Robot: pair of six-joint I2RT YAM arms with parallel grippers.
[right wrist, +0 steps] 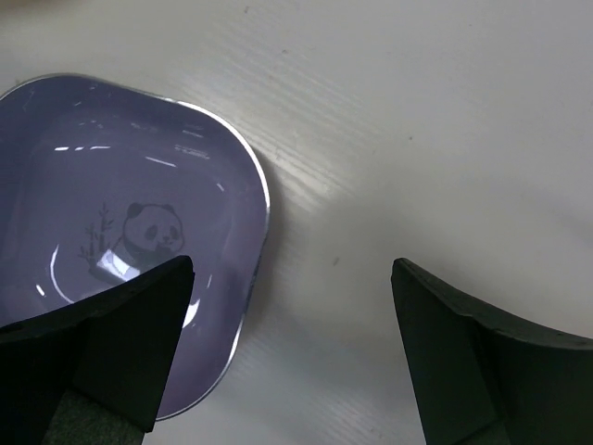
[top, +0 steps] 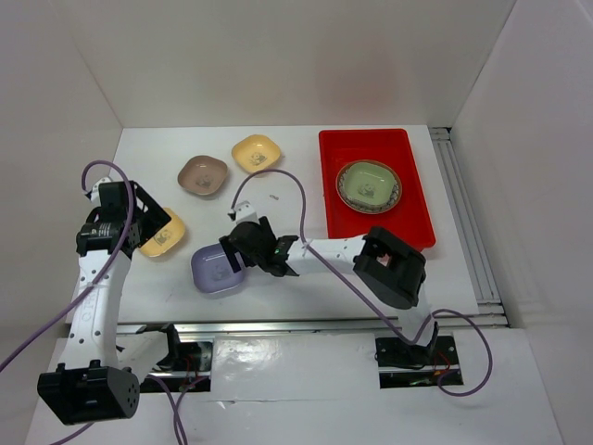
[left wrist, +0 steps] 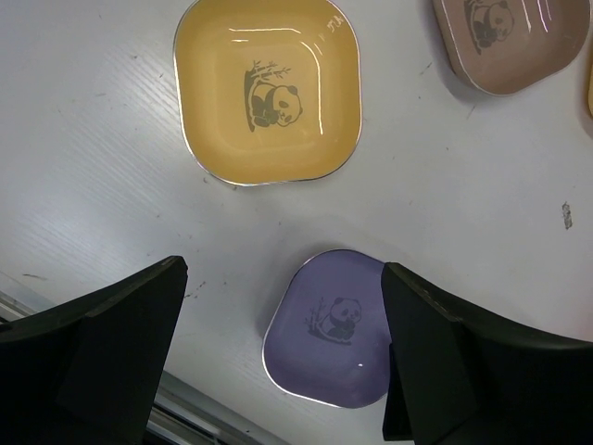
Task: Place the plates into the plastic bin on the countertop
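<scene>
My right gripper needs to lower onto the lavender dish's rim facing the bin, since its open fingers already stand on either side of that rim.
The red plastic bin [top: 371, 146] stands at the back right of the white countertop [top: 148, 158]. In it a green dish [top: 368, 182] rests on the round patterned plate [top: 345, 197]. A brown-pink dish [top: 203, 174] [left wrist: 510, 42] and a yellow dish [top: 256, 153] lie at the back middle. Another yellow dish [top: 165, 239] [left wrist: 267, 93] lies at the left. A lavender dish [top: 215, 269] [left wrist: 334, 338] [right wrist: 120, 250] lies near the front. My left gripper [top: 148, 221] [left wrist: 283, 362] is open and empty, raised by the yellow dish. My right gripper [top: 238, 248] [right wrist: 292, 352] is open, one finger over the lavender dish's right rim, the other over bare table.
An aluminium rail [top: 461, 213] runs along the table's right side and another [top: 278, 326] along the front edge. White walls close in the left, back and right. Purple cables [top: 278, 176] loop over the table from both arms.
</scene>
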